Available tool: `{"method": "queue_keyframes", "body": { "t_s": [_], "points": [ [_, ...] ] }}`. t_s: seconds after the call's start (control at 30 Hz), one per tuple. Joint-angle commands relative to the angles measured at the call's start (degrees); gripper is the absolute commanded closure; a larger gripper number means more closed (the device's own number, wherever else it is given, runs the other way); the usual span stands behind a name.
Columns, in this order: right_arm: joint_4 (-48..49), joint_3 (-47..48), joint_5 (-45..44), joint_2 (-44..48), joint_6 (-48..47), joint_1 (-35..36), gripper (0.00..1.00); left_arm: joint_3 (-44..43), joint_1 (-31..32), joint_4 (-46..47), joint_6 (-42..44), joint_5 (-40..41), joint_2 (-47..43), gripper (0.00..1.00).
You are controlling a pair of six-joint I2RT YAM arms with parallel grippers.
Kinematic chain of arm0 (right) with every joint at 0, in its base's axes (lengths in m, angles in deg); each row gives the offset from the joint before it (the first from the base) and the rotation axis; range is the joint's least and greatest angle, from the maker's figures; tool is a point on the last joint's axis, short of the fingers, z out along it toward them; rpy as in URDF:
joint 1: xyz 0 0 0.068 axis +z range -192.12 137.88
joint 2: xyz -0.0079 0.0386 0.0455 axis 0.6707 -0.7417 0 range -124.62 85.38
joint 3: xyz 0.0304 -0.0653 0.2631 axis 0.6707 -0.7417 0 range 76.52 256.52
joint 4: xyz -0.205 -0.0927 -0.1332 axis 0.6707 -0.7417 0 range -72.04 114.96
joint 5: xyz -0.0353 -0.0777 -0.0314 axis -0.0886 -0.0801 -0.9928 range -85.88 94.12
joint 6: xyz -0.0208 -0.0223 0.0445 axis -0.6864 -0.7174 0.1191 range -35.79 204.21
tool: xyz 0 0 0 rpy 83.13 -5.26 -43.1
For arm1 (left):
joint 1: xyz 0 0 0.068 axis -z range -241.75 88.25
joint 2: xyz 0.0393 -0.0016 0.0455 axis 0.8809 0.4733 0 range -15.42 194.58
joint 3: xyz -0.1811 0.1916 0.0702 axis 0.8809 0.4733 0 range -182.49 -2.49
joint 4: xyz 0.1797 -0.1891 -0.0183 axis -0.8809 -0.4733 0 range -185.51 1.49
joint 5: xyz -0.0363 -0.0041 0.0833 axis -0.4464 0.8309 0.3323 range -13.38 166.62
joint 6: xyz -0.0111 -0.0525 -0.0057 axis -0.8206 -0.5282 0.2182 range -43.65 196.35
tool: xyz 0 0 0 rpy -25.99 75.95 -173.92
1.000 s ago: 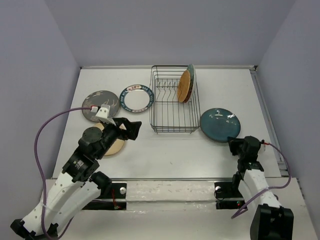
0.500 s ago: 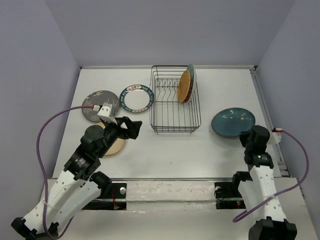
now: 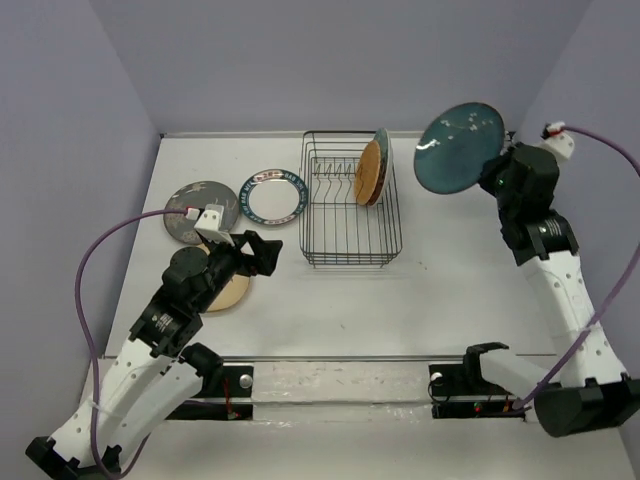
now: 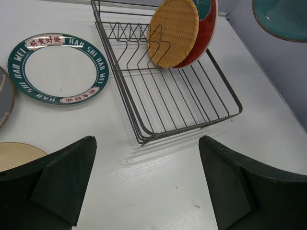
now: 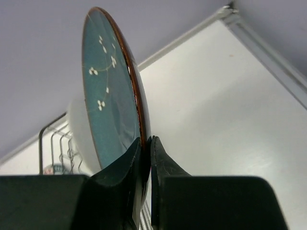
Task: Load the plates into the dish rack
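Observation:
I need to move my right gripper to the left in the top view next, over the dish rack's slots beside the orange-brown plate [image 3: 369, 172], and then down with the dark teal plate, since the slots are empty.
My right gripper [image 3: 492, 170] [image 5: 145, 143] is shut on the rim of the dark teal plate [image 3: 458, 147] [image 5: 108, 105], which it holds on edge in the air, right of the dish rack [image 3: 340, 238] [image 4: 163, 103]. An orange-brown plate [image 3: 369, 172] [image 4: 172, 31] and a teal-and-red plate [image 3: 384, 150] [image 4: 205, 28] stand at the rack's far right end. On the table left of the rack lie the white teal-rimmed plate [image 3: 273, 196] [image 4: 57, 67], the grey patterned plate [image 3: 195, 205] and the pale tan plate [image 3: 232, 292]. My left gripper [image 3: 262, 255] [image 4: 147, 143] hangs open and empty above the table, in front of the rack.
A purple cable [image 3: 100, 260] loops from the left wrist over the table's left side. A raised rail [image 3: 525, 200] runs along the table's right edge, and grey walls close in the back and sides.
The right arm has lifted the dark teal plate off the table at the rack's right, tipped it onto its edge and carried it up and back. The left arm has barely moved.

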Motion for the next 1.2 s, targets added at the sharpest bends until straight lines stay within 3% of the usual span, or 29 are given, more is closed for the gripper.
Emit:
{"method": "queue_keyframes", "body": {
  "t_s": [0.0,0.2,0.37,0.5,0.73,1.17],
  "points": [
    [7.5,20.5,-8.4,-9.9,-10.5,17.6,0.93,-0.8,-1.0,2.8,1.2,-1.0,0.4,0.01],
    [3.0,41.3,-19.9,-31.4,-20.3,29.3,0.93,-0.8,-1.4,2.6,1.1,-0.6,0.2,0.01],
    [-3.0,57.2,-23.7,-44.7,-22.3,30.5,0.93,-0.8,-1.7,2.5,1.1,-0.3,0.1,0.01],
    [-5.4,63.5,-29.7,-52.0,-24.3,31.8,0.93,-0.8,-1.7,2.5,1.0,-0.3,0.1,0.01],
    [-5.8,65.5,-36.5,-57.2,-25.8,33.4,0.93,-0.8,-1.7,2.6,0.9,-0.7,0.2,0.01],
    [-6.5,58.2,-38.1,-66.1,-23.5,39.1,0.93,-0.8,-1.8,2.3,0.9,0.4,0.7,0.01]
  ]
}}
